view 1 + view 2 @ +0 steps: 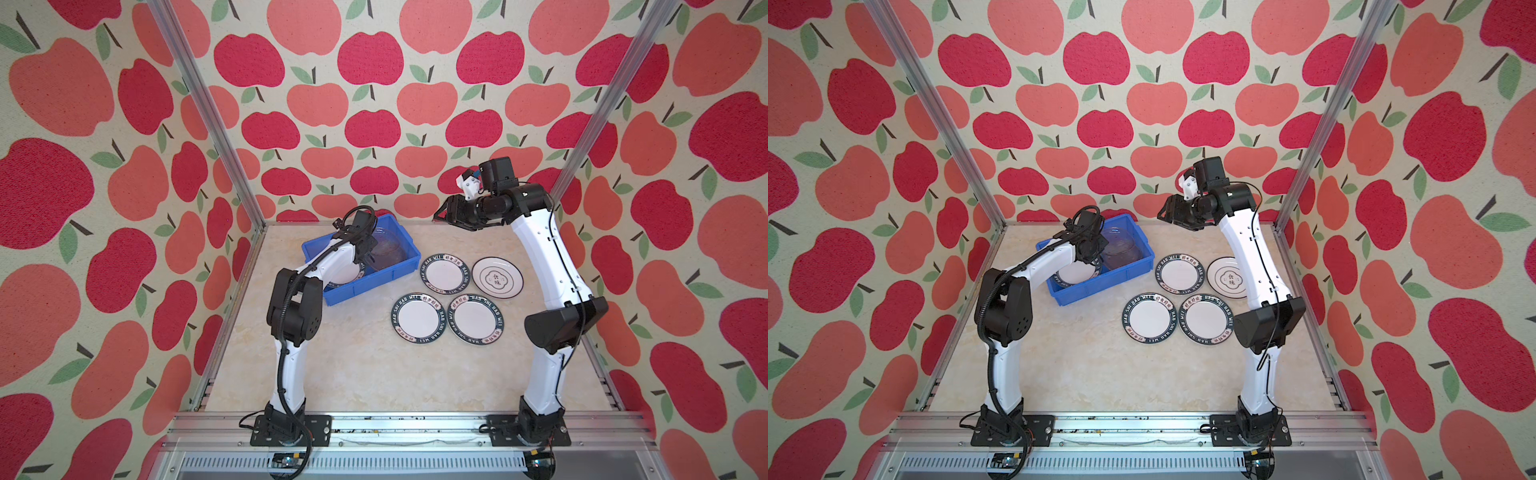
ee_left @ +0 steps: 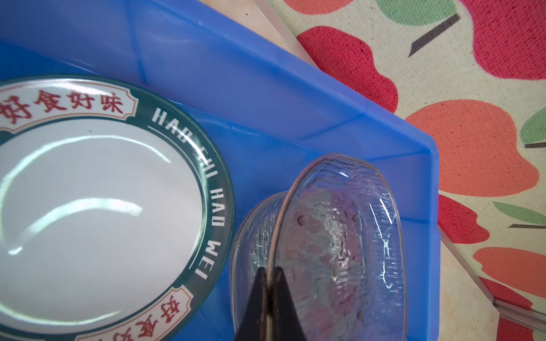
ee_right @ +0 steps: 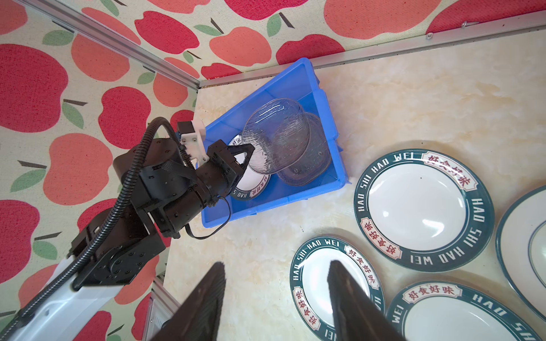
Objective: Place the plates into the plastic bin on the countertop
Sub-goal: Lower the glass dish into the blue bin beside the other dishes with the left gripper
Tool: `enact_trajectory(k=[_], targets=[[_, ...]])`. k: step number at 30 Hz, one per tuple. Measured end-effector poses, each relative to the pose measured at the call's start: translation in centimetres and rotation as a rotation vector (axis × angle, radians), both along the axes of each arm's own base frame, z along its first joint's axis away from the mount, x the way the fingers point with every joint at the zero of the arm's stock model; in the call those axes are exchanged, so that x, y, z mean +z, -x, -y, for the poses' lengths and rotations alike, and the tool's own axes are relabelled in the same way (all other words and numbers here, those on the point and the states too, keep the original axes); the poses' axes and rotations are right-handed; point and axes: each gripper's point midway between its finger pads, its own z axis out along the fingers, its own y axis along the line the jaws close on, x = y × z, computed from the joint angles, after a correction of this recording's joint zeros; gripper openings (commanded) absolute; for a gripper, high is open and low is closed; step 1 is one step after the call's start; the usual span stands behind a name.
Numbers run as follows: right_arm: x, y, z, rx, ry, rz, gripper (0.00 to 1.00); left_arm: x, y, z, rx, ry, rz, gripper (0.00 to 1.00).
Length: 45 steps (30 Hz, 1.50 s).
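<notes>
Next, my left gripper should come down onto the lower glass plate in the bin (image 2: 253,241) and release the other glass plate's rim, since the held plate still tilts above its match.
My left gripper (image 2: 269,271) is shut on the rim of a translucent glass plate (image 2: 334,236), which it holds tilted inside the blue plastic bin (image 1: 374,286). Another glass plate (image 3: 319,156) lies under it in the bin's right half. A green-rimmed plate (image 2: 103,206) lies flat in the other half. Three green-rimmed plates (image 1: 446,272) (image 1: 419,318) (image 1: 476,319) and a black-ringed white plate (image 1: 496,277) lie on the countertop (image 1: 374,365) right of the bin. My right gripper (image 3: 275,262) hangs open and empty, raised high at the back right (image 1: 446,216).
The bin sits askew near the back left corner, close to the aluminium rail (image 1: 245,291) and the apple-patterned wall. The left arm's elbow (image 1: 295,307) stands just left of the bin's near-left corner. The right arm's elbow (image 1: 565,320) hangs just right of the loose plates.
</notes>
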Motion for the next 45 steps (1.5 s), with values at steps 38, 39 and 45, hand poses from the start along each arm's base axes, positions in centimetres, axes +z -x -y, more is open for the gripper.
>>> enact_trajectory(k=[38,39,45], targets=[[-0.1,-0.7,-0.9,0.033,-0.045,-0.025,0.6,0.5,-1.8,3.6,-0.161,0.057,-0.046,0.49],[-0.1,-0.7,-1.0,0.033,-0.047,-0.026,0.6,0.6,-1.9,3.6,-0.165,0.06,-0.045,0.49],[-0.5,-0.9,-1.1,0.03,-0.046,-0.037,0.6,0.4,-1.6,3.3,-0.189,0.063,-0.066,0.5]])
